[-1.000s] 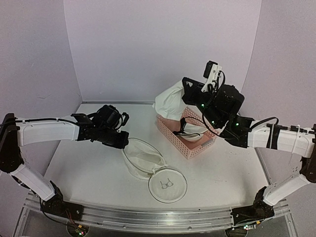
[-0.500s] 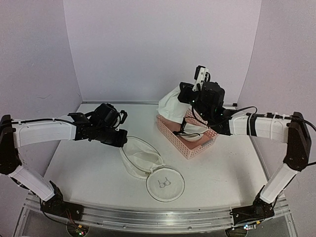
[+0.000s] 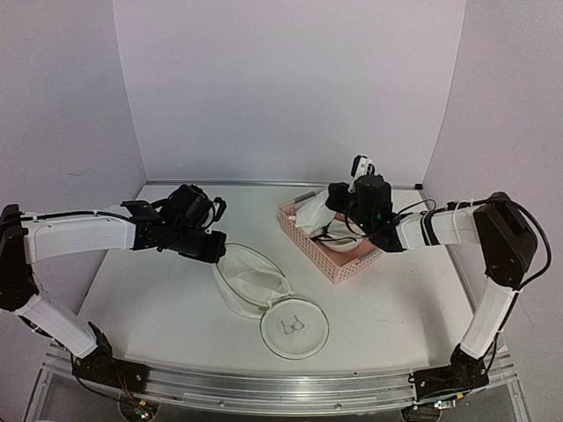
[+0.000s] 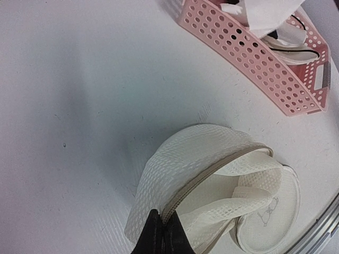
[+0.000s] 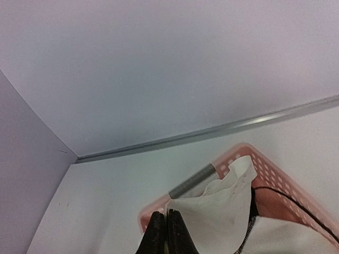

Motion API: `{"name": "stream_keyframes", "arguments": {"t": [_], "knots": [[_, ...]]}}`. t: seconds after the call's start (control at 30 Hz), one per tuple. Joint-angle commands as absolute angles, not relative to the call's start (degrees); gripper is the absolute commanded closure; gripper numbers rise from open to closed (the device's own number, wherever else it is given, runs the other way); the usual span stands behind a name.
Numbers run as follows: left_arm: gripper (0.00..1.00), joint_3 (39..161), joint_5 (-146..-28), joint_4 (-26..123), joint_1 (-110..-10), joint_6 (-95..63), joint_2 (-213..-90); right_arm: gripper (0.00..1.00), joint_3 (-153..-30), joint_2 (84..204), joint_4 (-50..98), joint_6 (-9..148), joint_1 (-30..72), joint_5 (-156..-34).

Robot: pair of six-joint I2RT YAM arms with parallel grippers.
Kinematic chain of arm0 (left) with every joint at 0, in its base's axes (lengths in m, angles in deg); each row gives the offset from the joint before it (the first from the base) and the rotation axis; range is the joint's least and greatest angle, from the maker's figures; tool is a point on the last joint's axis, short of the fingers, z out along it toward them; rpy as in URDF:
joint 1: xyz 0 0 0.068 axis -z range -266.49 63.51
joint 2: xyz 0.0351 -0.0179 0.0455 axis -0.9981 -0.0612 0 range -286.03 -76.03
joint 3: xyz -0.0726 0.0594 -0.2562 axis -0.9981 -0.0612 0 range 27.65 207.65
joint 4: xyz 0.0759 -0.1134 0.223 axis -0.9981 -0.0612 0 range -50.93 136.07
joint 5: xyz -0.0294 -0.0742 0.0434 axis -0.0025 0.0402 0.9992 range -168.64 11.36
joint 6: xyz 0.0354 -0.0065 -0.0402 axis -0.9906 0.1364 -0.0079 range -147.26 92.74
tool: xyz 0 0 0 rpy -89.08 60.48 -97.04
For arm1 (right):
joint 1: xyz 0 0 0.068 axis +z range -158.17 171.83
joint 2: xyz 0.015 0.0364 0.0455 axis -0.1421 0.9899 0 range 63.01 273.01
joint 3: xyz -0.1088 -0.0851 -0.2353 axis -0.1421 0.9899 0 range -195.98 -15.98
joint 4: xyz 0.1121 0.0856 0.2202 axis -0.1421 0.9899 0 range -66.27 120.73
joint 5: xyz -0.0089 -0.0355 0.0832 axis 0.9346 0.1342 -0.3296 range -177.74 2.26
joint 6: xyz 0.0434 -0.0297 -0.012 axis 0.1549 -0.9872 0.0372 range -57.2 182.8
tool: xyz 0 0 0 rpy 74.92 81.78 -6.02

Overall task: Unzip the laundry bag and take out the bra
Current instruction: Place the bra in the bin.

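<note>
My right gripper moves back toward the pink basket's middle (image 3: 337, 235) next to release the white bra, since the bra's fabric still hangs by the basket's handle end.
The laundry bag (image 3: 255, 283) lies unzipped on the table, its round lid with the black bra drawing (image 3: 296, 326) flat toward the front. My left gripper (image 3: 214, 250) is shut on the bag's zipper edge at its left end; the left wrist view shows the fingertips (image 4: 170, 238) pinching the mesh (image 4: 190, 159) by the seam. My right gripper (image 3: 318, 211) is shut on the white bra (image 3: 305, 220), which hangs low into the pink basket (image 3: 327, 262). In the right wrist view the gripper (image 5: 166, 233) pinches the bra's white fabric (image 5: 212, 206), a black strap beside it.
The pink lattice basket (image 4: 254, 55) stands at the back right of the table and has a grey handle (image 5: 192, 181). Walls close the back and both sides. A metal rail runs along the table's front edge (image 3: 264, 382).
My right gripper has come down and moved left with the bra, from well above the basket to lower over its middle. The left gripper and bag have barely moved.
</note>
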State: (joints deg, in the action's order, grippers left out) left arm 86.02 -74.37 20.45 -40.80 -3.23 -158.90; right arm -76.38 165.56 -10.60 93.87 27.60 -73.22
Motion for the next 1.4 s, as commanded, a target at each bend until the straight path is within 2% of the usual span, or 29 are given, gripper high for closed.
{"name": "stream_keyframes", "arguments": {"t": [0.0,0.23,0.53,0.67,0.83,1.37], "knots": [[1.0,87.5,-73.7,20.3,-41.0,-3.7,-157.6,1.0,-67.8,162.9,-16.5,98.7,26.6,-72.6],[1.0,89.2,-74.5,20.3,-41.0,-3.7,-159.8,1.0,-57.7,158.0,-17.2,99.7,25.3,-71.4],[1.0,90.0,-75.1,20.3,-41.0,-3.5,-160.0,1.0,-53.8,153.1,-15.2,99.3,24.4,-68.5],[1.0,89.6,-75.0,20.4,-41.0,-3.3,-159.5,0.87,-54.3,152.4,-14.0,99.0,24.3,-70.6],[1.0,89.5,-74.7,20.3,-41.0,-3.0,-159.8,0.65,-56.4,151.6,-10.1,97.5,24.3,-76.7],[1.0,90.6,-75.5,20.3,-41.0,-2.6,-161.0,0.47,-56.2,137.0,8.2,87.1,24.3,-95.2]]}}
